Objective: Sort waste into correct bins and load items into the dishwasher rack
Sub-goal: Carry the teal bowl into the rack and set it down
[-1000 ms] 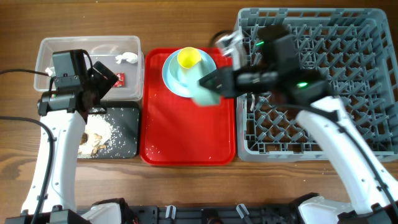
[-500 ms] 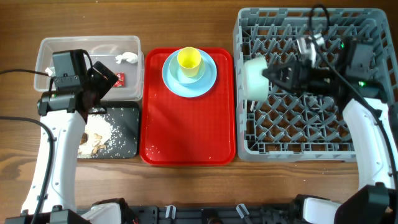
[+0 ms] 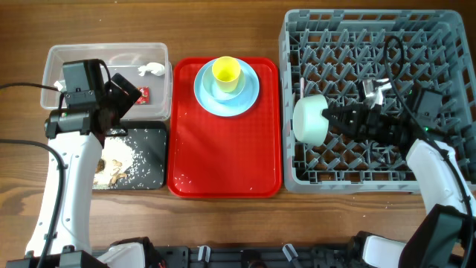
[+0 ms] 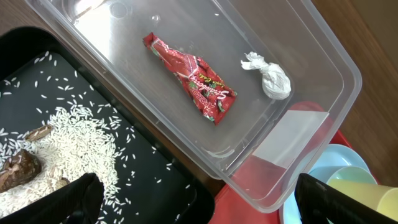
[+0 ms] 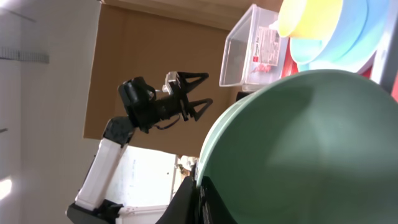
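The right gripper lowers the pale-green bowl between the rack wires (image 3: pixel 316 150) beside the red tray next and lets go of the bowl's rim, since the bowl is above them.
My right gripper (image 3: pixel 331 119) is shut on the rim of the pale-green bowl (image 3: pixel 309 119), holding it on its side over the left part of the grey dishwasher rack (image 3: pixel 446 45). The bowl fills the lower right part of the right wrist view (image 5: pixel 305 149). The yellow cup (image 3: pixel 226 72) stands in the light-blue bowl on the light-blue plate (image 3: pixel 251 97) on the red tray. My left gripper (image 4: pixel 199 199) is open and empty above the clear tub (image 3: pixel 59 63), which holds the red wrapper (image 4: pixel 193 78) and white tissue (image 4: pixel 270 78). The black tray (image 3: pixel 152 160) holds rice scraps (image 4: pixel 62 134).
The red serving tray (image 3: pixel 223 160) lies between the bins and the rack. The rack's pegs stand upright all around the held bowl. The fork and spoon are not in view.
My right arm carried the pale-green bowl from above the red tray rightward to the rack, then lowered it toward the rack's left-middle. The left arm has not moved.
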You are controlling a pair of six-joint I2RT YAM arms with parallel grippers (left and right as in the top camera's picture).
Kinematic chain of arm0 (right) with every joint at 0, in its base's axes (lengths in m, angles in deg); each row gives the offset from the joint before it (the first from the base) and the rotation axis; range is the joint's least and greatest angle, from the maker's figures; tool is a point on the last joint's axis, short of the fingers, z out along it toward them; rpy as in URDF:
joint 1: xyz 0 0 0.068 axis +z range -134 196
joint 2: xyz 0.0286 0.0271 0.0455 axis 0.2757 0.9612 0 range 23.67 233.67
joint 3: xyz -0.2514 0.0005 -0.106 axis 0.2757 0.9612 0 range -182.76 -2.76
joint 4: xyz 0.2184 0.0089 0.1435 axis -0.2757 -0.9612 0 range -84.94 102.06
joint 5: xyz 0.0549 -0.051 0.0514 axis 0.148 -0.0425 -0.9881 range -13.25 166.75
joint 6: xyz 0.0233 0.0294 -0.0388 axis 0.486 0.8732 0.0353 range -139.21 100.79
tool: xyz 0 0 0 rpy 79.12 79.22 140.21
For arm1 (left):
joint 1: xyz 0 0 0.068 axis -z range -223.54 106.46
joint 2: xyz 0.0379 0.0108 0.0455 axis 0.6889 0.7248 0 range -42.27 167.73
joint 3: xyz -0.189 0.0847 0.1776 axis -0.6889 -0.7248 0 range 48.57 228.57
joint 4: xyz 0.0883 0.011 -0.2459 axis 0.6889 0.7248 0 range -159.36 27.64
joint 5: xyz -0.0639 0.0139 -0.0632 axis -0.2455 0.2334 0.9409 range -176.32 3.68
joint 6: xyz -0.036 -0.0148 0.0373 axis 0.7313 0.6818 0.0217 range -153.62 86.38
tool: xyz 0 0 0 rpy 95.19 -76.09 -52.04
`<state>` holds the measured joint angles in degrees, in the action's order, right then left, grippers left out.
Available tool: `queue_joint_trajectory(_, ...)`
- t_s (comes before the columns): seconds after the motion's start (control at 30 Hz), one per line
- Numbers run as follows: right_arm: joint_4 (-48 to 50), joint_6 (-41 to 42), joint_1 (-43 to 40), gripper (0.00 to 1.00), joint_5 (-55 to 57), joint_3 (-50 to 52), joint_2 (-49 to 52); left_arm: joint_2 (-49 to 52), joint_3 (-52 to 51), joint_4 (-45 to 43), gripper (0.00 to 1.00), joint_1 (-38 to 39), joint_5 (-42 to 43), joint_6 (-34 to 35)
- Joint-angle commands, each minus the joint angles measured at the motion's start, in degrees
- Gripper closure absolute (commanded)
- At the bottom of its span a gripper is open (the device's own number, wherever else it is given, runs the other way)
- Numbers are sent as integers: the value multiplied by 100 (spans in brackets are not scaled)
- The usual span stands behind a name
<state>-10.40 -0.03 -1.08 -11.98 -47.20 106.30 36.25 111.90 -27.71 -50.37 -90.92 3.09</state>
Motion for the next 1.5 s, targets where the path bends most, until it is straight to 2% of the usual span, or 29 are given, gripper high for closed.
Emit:
queue_joint_trajectory(0.0,166,-157,-24,96,-205,205,-35,-94,44,4,0,-20,-15,-92)
queue_joint_trajectory(0.8,385,-160,-28,95,841,280,-35,-94,44,4,0,-20,-15,-92)
queue_joint_trajectory(1.13,380,-162,-542,94,841,280,-35,-94,44,4,0,-20,-15,-92)
queue_joint_trajectory(1.17,380,-162,-588,93,841,280,-35,-94,44,4,0,-20,-15,-92)
queue_joint_trajectory(1.23,380,-162,-625,77,844,280,-35,-94,44,4,0,-20,-15,-92)
queue_joint_trajectory(1.3,378,-164,-625,71,920,280,-35,-94,44,4,0,-20,-15,-92)
queue_joint_trajectory(1.47,350,-164,-625,68,1410,280,-35,-94,44,4,0,-20,-15,-92)
